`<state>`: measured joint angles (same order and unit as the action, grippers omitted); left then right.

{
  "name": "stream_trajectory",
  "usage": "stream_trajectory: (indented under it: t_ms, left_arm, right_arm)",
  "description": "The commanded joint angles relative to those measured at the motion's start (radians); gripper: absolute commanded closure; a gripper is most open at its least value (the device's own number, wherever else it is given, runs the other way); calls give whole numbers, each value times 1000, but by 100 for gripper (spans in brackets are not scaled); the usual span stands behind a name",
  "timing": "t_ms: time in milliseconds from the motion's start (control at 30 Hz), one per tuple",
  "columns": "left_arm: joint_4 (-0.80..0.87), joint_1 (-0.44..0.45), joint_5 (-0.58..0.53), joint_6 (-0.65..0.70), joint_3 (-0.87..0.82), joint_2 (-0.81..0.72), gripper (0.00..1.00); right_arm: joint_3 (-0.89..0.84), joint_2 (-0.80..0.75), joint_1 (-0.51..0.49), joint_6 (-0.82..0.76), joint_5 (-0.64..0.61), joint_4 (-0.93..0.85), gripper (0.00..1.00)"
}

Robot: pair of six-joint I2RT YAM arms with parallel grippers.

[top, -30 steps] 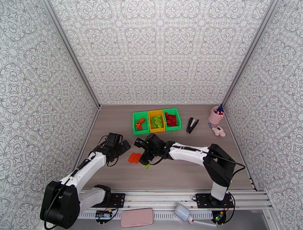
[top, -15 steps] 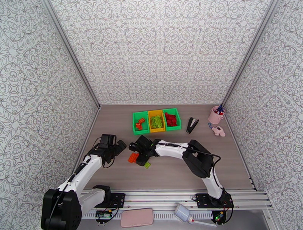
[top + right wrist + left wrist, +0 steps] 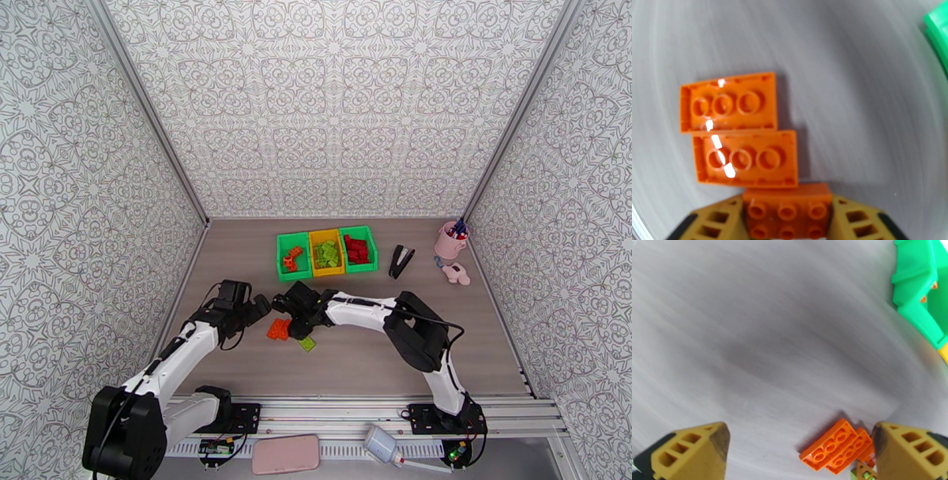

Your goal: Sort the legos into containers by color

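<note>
The robot's right gripper needs to lift up and outward over the green bin with orange legos next and release the orange lego there, since its color matches theirs.
Three orange legos lie together on the table [image 3: 276,329], with a lime green lego [image 3: 307,343] just to their right. In the right wrist view, two orange legos lie underside up [image 3: 728,102] [image 3: 746,158]. A third orange lego [image 3: 786,211] sits studs up between my right gripper's fingers [image 3: 865,221], which press on both of its sides. My right gripper [image 3: 296,322] is low over this pile. My left gripper [image 3: 257,306] hangs open just left of the pile [image 3: 833,445]. The containers [image 3: 280,260] stand further back and hold sorted legos.
A black stapler [image 3: 401,260] lies right of the bins. A pink pen cup [image 3: 450,241] and a small pink figure [image 3: 457,274] stand at the far right. The left green bin's corner [image 3: 916,283] is near my left gripper.
My right gripper has slid left over the pile and closed around an orange lego. The left gripper drew back to the left, then came forward again, still open.
</note>
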<state>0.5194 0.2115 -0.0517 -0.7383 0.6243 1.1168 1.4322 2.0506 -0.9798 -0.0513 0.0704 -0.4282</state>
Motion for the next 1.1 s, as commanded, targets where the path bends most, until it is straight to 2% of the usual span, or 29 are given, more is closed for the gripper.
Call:
stream_trajectory:
  t_ms: [0,167,333,533,833,967,1033,1067]
  left_arm:
    - [-67,43,-46,106,8,-53,0]
    - [-67,110,-65,182,18,-95,0]
    - [-39,175,-76,180,28,-120,0]
    - [-14,243,-89,152,14,-158,0]
    - [9,253,-93,134,2,-177,0]
    - [10,250,-94,126,-3,-181,0]
    - [15,250,-95,128,-3,-181,0]
    - [22,249,-98,129,1,-180,0]
  right_arm:
    - [-61,-114,57,111,-31,139,53]
    - [-112,-187,142,175,-60,281,55]
    - [-3,-131,219,212,-78,290,61]
    - [219,28,250,214,-88,260,62]
    - [539,271,265,229,-116,200,61]
    - [658,363,266,228,-124,169,59]
    - [698,379,266,222,-124,143,53]
    - [702,375,267,217,-119,137,46]
